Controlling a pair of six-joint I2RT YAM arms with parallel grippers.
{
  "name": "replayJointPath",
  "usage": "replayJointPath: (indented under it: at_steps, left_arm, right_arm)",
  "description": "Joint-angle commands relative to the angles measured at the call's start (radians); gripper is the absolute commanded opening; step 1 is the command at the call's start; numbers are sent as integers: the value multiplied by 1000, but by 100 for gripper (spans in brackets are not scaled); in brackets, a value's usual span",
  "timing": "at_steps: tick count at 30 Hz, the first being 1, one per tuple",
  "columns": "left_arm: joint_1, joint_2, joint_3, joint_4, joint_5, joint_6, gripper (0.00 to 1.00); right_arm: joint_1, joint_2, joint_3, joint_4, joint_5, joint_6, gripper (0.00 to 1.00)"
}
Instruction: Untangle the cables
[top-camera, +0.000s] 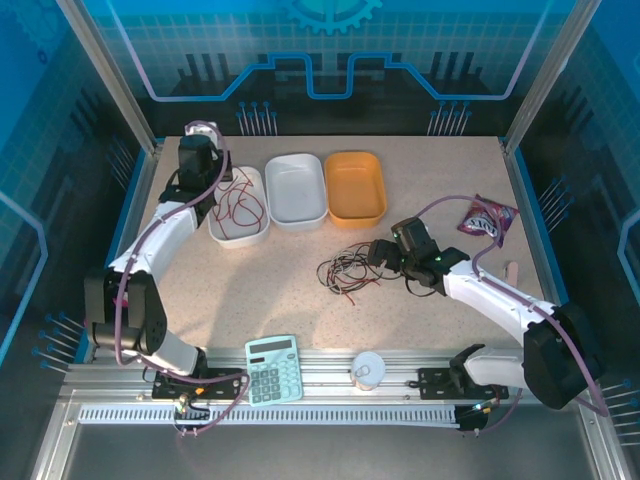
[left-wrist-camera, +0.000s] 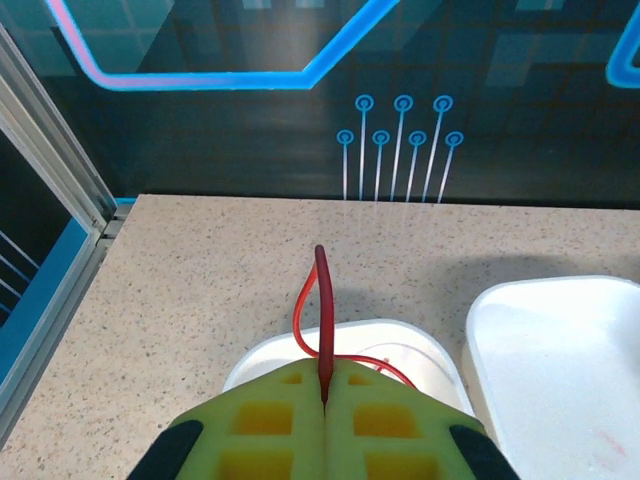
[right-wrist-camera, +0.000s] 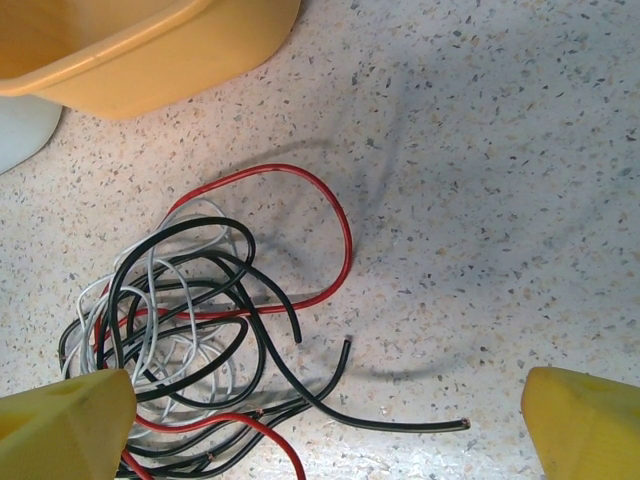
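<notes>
The left gripper moves back and down over the tray of red loops next, then releases the red cable.
A tangle of thin red, black and white cables (top-camera: 348, 270) lies mid-table; in the right wrist view the cables (right-wrist-camera: 190, 330) loop at lower left, with a black end trailing right. My right gripper (top-camera: 385, 256) hovers just right of the tangle and stands open (right-wrist-camera: 320, 430), its yellow fingertips (right-wrist-camera: 60, 425) wide apart with loose strands between them. My left gripper (top-camera: 206, 192) is at the left edge of a white tray (top-camera: 256, 232) that holds red cable loops (top-camera: 240, 205). It is shut (left-wrist-camera: 325, 385) on a red cable (left-wrist-camera: 322, 300), which sticks up from the pads.
A second white tray (top-camera: 297, 190) and an orange tub (top-camera: 355, 187) stand beside the first at the back. A snack packet (top-camera: 488, 218) and a wooden stick (top-camera: 514, 270) lie at the right. A calculator (top-camera: 273, 368) and a white roll (top-camera: 368, 370) sit at the near edge.
</notes>
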Motion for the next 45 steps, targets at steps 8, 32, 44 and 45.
replayJointPath:
  at_steps: [8, 32, 44, 45]
  left_arm:
    - [1, 39, -6, 7, -139, -14, 0]
    - [-104, 136, -62, -40, -127, -256, 0]
    - [-113, 163, -105, -62, -144, -360, 4]
    - [-112, 164, -109, -61, -144, -365, 5]
  right_arm:
    - [12, -27, -2, -24, 16, 3, 100]
    - [15, -73, -30, -35, 21, 8, 100]
    - [16, -71, -38, -30, 21, 6, 100]
    - [15, -70, -39, -29, 22, 7, 100]
